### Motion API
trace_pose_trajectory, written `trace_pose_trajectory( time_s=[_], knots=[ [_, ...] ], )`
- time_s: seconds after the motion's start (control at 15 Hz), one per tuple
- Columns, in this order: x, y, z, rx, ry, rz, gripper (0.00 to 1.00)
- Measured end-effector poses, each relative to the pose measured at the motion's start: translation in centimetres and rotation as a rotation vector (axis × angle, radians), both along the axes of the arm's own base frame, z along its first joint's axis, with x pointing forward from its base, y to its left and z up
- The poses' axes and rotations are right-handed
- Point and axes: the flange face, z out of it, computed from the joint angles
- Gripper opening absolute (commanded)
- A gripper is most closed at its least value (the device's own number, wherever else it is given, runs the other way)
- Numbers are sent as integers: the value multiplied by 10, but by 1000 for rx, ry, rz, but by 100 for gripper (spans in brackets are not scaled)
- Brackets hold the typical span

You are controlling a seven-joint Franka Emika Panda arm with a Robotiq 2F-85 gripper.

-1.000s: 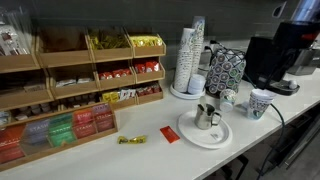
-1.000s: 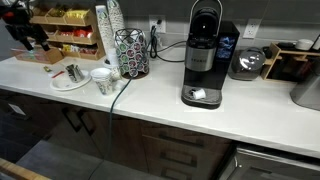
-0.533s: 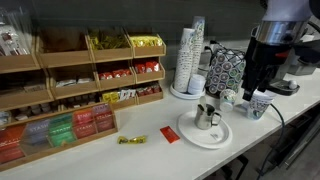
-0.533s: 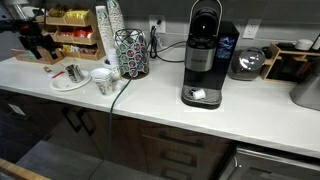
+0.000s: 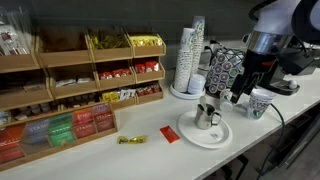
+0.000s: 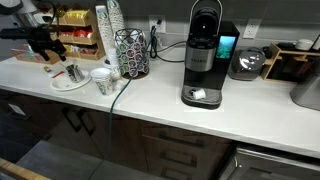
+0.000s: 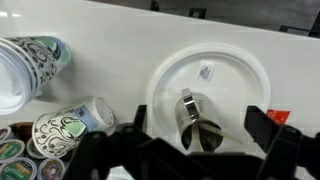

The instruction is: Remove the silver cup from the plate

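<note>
The silver cup's handle (image 5: 214,119) (image 7: 188,101) is below my gripper, between the two fingers. My gripper should go down onto the handle, open.
The silver cup (image 5: 207,115) stands upright on the white plate (image 5: 190,133) on the counter, also seen in an exterior view (image 6: 72,72) with the plate (image 6: 60,83). In the wrist view the cup (image 7: 190,105) sits in the middle of the plate (image 7: 165,75), with its handle pointing up the frame. My gripper (image 5: 240,92) is open and empty. It hangs above and beside the plate, apart from the cup. In the wrist view its two fingers (image 7: 198,120) straddle the cup from above.
A tall paper cup stack (image 5: 190,55), a pod holder (image 5: 226,70) and patterned mugs (image 5: 259,103) (image 7: 70,125) stand close to the plate. A red packet (image 5: 170,134) and a yellow packet (image 5: 131,140) lie beside it. Wooden tea shelves (image 5: 70,90) line the back. A coffee machine (image 6: 203,55) stands further along.
The arm has moved down and toward the plate. The cup and plate have not moved.
</note>
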Motion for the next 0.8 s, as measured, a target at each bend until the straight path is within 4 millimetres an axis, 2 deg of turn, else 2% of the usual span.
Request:
trace_pose_trajectory(
  time_s=[0.27, 0.53, 0.8],
  knots=[
    [17, 1, -46, 34, -15, 69, 100],
    [30, 12, -78, 58, 5, 136, 100],
    [47, 15, -96, 64, 22, 158, 83]
  ],
)
